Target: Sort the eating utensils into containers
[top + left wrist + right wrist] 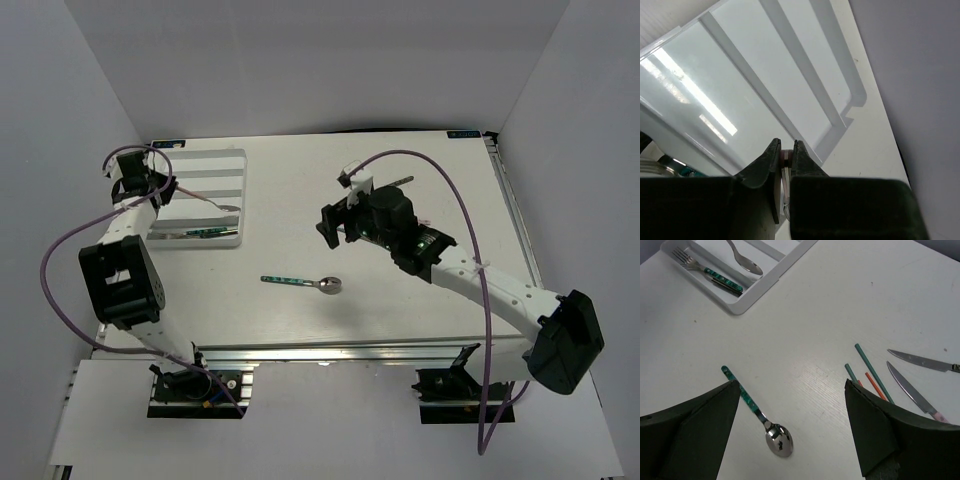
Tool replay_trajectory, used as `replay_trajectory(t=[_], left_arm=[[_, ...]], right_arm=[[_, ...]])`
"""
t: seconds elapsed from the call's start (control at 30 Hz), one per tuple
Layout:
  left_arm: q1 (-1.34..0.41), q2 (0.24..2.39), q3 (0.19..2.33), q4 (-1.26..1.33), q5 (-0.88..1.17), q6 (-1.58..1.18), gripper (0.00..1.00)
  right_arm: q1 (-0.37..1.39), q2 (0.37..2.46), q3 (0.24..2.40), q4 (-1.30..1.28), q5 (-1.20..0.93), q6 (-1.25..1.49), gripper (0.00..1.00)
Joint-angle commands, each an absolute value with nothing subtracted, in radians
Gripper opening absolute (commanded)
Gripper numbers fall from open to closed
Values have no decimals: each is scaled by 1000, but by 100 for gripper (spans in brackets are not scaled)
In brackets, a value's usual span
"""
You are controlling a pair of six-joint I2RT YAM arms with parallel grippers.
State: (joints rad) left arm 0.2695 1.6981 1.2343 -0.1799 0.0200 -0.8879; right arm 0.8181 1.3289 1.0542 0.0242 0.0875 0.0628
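I will next move my left gripper down a little toward the bottom of the slot (198, 209) (715, 102) beside the green-handled fork's slot and let go of the spoon's pale handle, because it's empty beneath the spoon.
The white tray (238, 170) lies at the table's left, seen close in the left wrist view (790, 50). My left gripper (165, 186) hovers over it, shut (785, 146) on the pale handle of a spoon (226, 207) whose bowl reaches into a middle slot (746, 262). A green-handled fork (205, 231) lies in the nearest slot (707, 271). A green-handled spoon (305, 283) rests on the table's middle (762, 417). My right gripper (330, 226) hangs open (790, 390) above the table beside it, holding nothing. Green and red chopsticks (873, 372) and two knives (912, 389) lie to the right.
White walls close in the table on the left, back and right. A purple cable loops over each arm (450, 195). A knife's end (400, 181) shows behind the right arm. The tray's rim (755, 295) stands raised above the table.
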Motion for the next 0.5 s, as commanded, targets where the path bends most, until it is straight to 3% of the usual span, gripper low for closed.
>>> replay_trajectory(t=[0.0,0.17,0.2,0.23,0.47], left_arm=[[281,1747,1311,-124,61,-911,0],[288,1810,1309,-98,60,-936,0],[288,1815,1298,-86,66,-942,2],[291,1815,1289,-72,66,-946,12],[324,1838,1264,-51,81,-966,10]], right_arm=[[816,1278,1028,25,91,89,89],[816,1282,1017,18,71,91,89],[816,1284,1017,18,69,91,89],[816,1290,1017,18,68,92,89],[816,1318,1031,6,51,95,89]])
